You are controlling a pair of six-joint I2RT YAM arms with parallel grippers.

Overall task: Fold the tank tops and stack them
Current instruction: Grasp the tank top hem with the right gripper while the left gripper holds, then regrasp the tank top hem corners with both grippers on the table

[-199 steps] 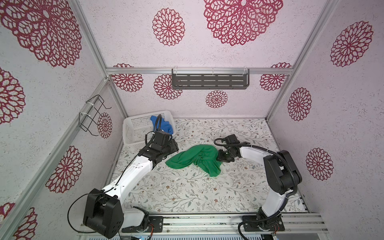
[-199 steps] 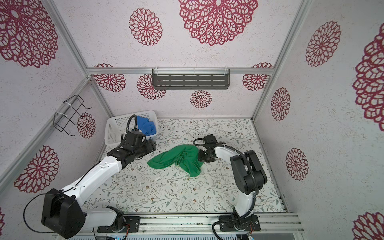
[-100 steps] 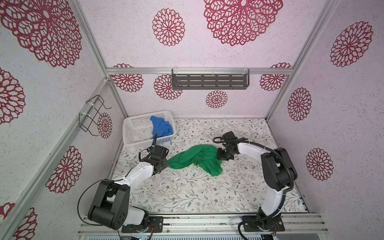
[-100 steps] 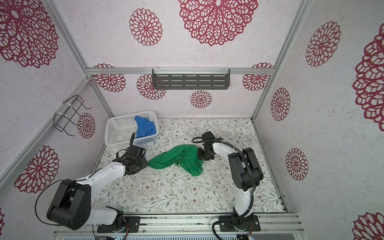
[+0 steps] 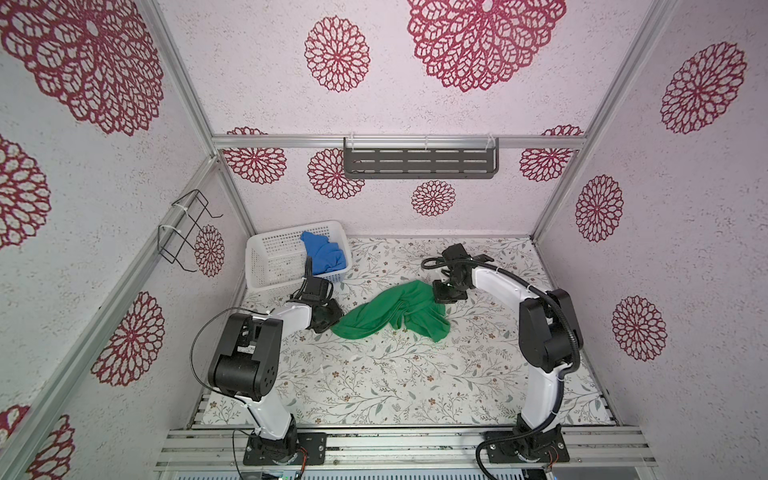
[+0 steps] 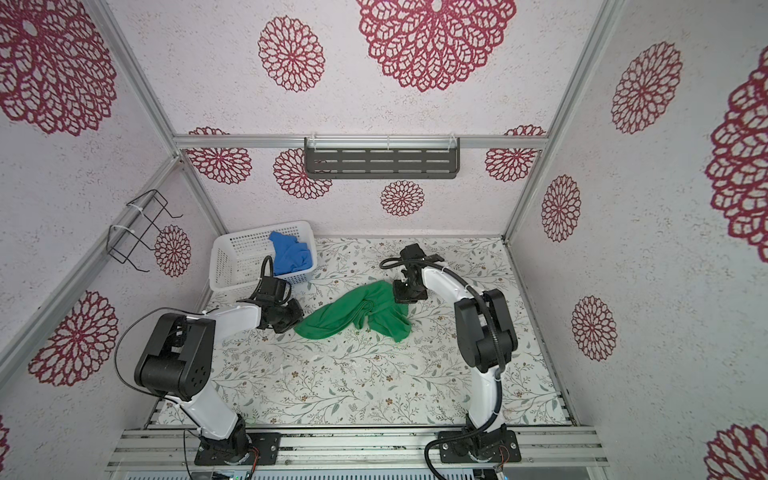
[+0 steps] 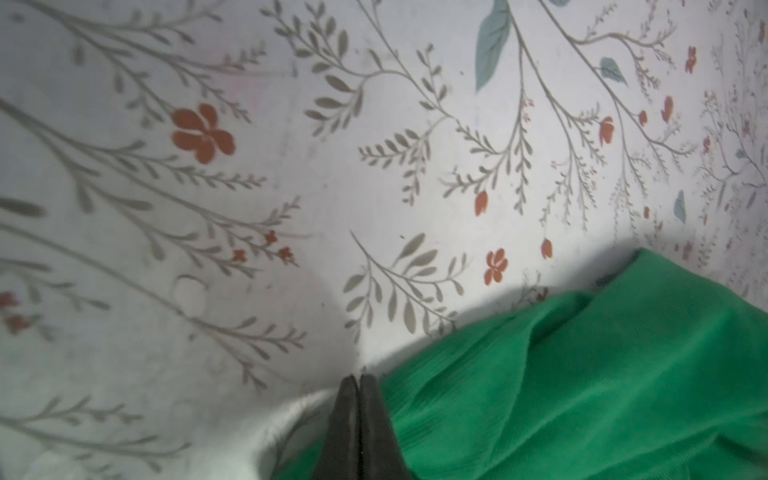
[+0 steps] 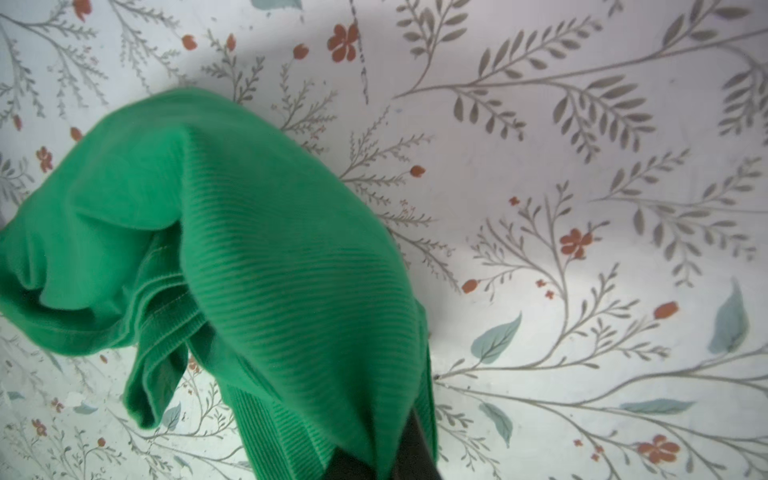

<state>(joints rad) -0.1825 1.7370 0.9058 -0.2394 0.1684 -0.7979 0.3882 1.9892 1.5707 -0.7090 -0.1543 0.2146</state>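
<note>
I will pull my right gripper with the green tank top's end outward to the bare tabletop before the back wall [image 5: 429,251] and let go of it, because the tank top is crumpled.
The green tank top [image 5: 390,311] [image 6: 353,311] lies crumpled mid-table. My left gripper [image 5: 332,320] [image 6: 297,318] sits low at its left end. In the left wrist view the gripper [image 7: 356,380] is shut: the tips meet just past the cloth's edge, and green cloth [image 7: 582,395] lies against both sides of the fingers. My right gripper [image 5: 442,297] [image 6: 401,297] is shut on the top's far right end. In the right wrist view the ribbed cloth [image 8: 249,249] drapes over the gripper [image 8: 382,461] and hides its tips. The blue tank top [image 5: 326,257] [image 6: 291,255] is bunched in the basket.
The white perforated basket [image 5: 270,257] [image 6: 237,257] stands at the back left corner, just behind my left wrist. A grey slotted shelf [image 5: 419,163] hangs on the back wall and a black wire rack [image 5: 187,232] on the left wall. The floral table [image 5: 395,374] stretches forward.
My left arm came down from beside the basket to the green top's left end and its jaws closed. The right gripper closed on the right end. The top's right end has been drawn toward the back.
</note>
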